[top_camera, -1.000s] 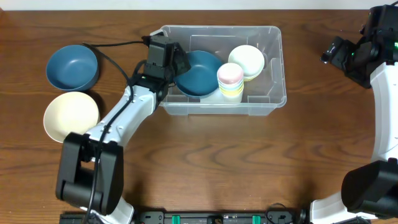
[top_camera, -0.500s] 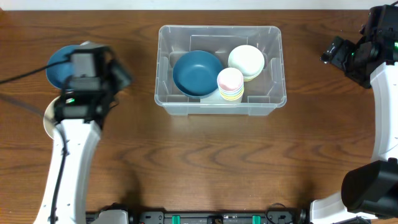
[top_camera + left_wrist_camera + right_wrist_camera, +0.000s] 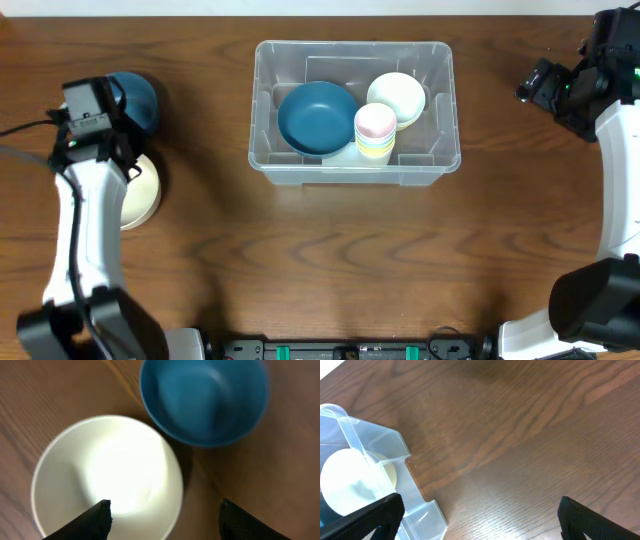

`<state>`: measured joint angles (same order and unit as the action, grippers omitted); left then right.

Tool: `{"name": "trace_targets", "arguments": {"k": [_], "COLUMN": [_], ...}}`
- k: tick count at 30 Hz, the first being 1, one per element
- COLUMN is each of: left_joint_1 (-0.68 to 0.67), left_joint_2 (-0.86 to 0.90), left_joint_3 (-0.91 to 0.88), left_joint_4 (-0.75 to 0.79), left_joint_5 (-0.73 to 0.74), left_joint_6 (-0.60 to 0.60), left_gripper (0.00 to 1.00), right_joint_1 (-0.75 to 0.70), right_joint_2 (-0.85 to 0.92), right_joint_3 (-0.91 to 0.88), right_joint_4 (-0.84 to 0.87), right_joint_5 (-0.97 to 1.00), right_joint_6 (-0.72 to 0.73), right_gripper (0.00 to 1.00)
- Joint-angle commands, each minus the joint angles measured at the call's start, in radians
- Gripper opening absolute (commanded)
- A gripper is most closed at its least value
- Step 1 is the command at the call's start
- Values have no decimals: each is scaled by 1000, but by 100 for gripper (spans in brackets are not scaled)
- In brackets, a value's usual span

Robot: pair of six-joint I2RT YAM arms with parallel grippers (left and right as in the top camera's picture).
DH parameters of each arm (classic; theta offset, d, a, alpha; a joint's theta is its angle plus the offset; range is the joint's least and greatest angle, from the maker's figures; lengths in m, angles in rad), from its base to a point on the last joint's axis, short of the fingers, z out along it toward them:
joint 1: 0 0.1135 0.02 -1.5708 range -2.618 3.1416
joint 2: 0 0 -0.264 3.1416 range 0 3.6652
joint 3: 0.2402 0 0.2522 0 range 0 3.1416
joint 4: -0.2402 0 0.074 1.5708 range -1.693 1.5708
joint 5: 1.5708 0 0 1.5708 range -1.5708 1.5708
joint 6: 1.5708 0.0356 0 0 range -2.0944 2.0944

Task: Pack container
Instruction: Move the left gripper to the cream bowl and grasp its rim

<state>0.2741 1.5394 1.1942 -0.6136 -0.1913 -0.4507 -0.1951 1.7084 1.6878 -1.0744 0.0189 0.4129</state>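
The container-side rim of the cream bowl (image 3: 158, 184) (image 3: 176, 514) lies below my left gripper and already shows between the two open fingers, so my left gripper lowers onto it next.
The clear plastic container (image 3: 440, 150) stands at the table's middle back; its corner shows in the right wrist view (image 3: 415, 505). It holds a blue bowl (image 3: 317, 116), a cream bowl (image 3: 397, 97) and a stack of pastel cups (image 3: 375, 133). At the left, on the table, a second blue bowl (image 3: 140, 100) and a cream bowl (image 3: 140, 190) lie side by side. Both show in the left wrist view, blue (image 3: 202, 400) and cream (image 3: 105, 475). My left gripper (image 3: 162, 517) is open and empty above the cream bowl. My right gripper (image 3: 480, 515) is open and empty, right of the container.
The brown wooden table (image 3: 330, 270) stretches across the front. The right arm (image 3: 610, 120) stands along the right edge. The left arm (image 3: 85, 230) runs along the left side, partly covering both loose bowls.
My left arm has left the container, leaving the blue bowl inside, and swung far left over the two loose bowls. The right arm has not moved.
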Motion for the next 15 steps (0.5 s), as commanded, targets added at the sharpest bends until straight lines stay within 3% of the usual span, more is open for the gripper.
{"name": "trace_targets", "arguments": {"k": [1, 6, 9, 13, 15], "left_joint_1": [2, 2, 2, 2, 2], "left_joint_2": [91, 219, 278, 319, 323], "left_joint_3": [4, 4, 4, 4, 4], "left_joint_4": [5, 5, 5, 5, 5], "left_joint_5": [-19, -19, -19, -19, -19], "left_joint_6": [87, 100, 99, 99, 99], "left_gripper": [69, 67, 60, 58, 46], "right_joint_1": [-4, -4, -4, -4, -4], "right_joint_2": [7, 7, 7, 7, 7], "right_joint_3": [11, 11, 11, 11, 11], "right_joint_4": [0, 0, 0, 0, 0], "right_joint_5": [8, 8, 8, 8, 8], "right_joint_6": [9, 9, 9, 9, 9], "right_gripper": [99, 99, 99, 99, 99]}}
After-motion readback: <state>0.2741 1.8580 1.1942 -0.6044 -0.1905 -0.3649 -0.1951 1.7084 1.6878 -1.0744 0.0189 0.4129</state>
